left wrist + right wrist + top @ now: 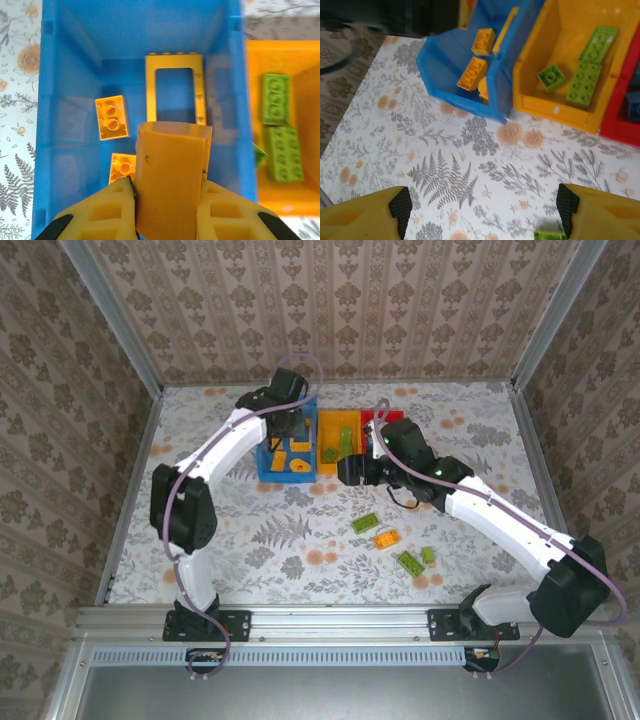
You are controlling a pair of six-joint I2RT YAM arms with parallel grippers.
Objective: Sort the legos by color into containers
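Note:
The blue bin's bare bottom lies below my left gripper beside the orange open frame point(175, 60), so it will lower and release the orange brick there next, among its color.
My left gripper point(167, 186) is shut on an orange brick point(172, 165), held over the blue bin point(70, 100). Lying in that bin are an orange open frame point(175, 60) and two orange bricks point(111, 116). The orange-yellow bin point(270, 55) beside it holds lime green bricks point(275, 98). My right gripper point(484, 210) is open and empty above the table, in front of the bins; a green brick point(550, 235) lies by its right finger. From above, the left gripper point(293, 426) is over the blue bin point(266, 470) and the right gripper point(347, 472) is near the orange-yellow bin point(330, 425).
The red bin point(395, 418) stands rightmost, with a blue brick point(634, 107) in it. Loose on the table in front are green bricks point(365, 523) point(409, 561) and an orange brick point(386, 538). Patterned walls enclose the table.

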